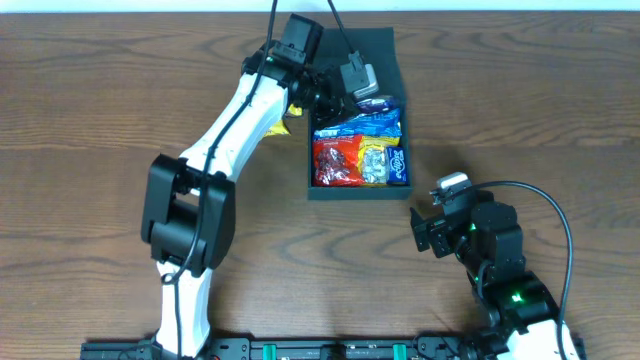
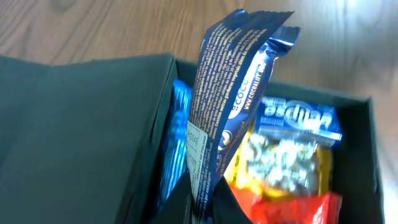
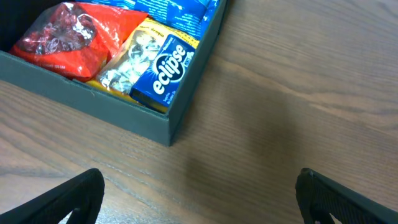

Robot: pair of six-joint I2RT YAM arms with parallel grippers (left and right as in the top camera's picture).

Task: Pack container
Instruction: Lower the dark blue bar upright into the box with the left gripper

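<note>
To get the held packet onto where blue packets meet the red (image 1: 351,136), my left gripper will lower the packet back toward the base first.
The dark container (image 1: 358,193) stands at the table's back centre, its flap lid (image 1: 365,45) open behind it. It holds a red packet (image 1: 335,160), a blue Eclipse packet (image 1: 396,162) and other blue packets. My left gripper (image 1: 340,88) is shut on a dark blue snack packet (image 2: 233,93) and holds it upright over the box's back end. The container's wall also shows in the left wrist view (image 2: 367,162) and in the right wrist view (image 3: 130,115). My right gripper (image 1: 428,232) is open and empty over bare table, in front of and to the right of the box (image 3: 199,199).
A yellow packet (image 1: 281,122) lies on the table left of the box, partly under my left arm. The wooden table (image 1: 90,120) stretches to both sides.
</note>
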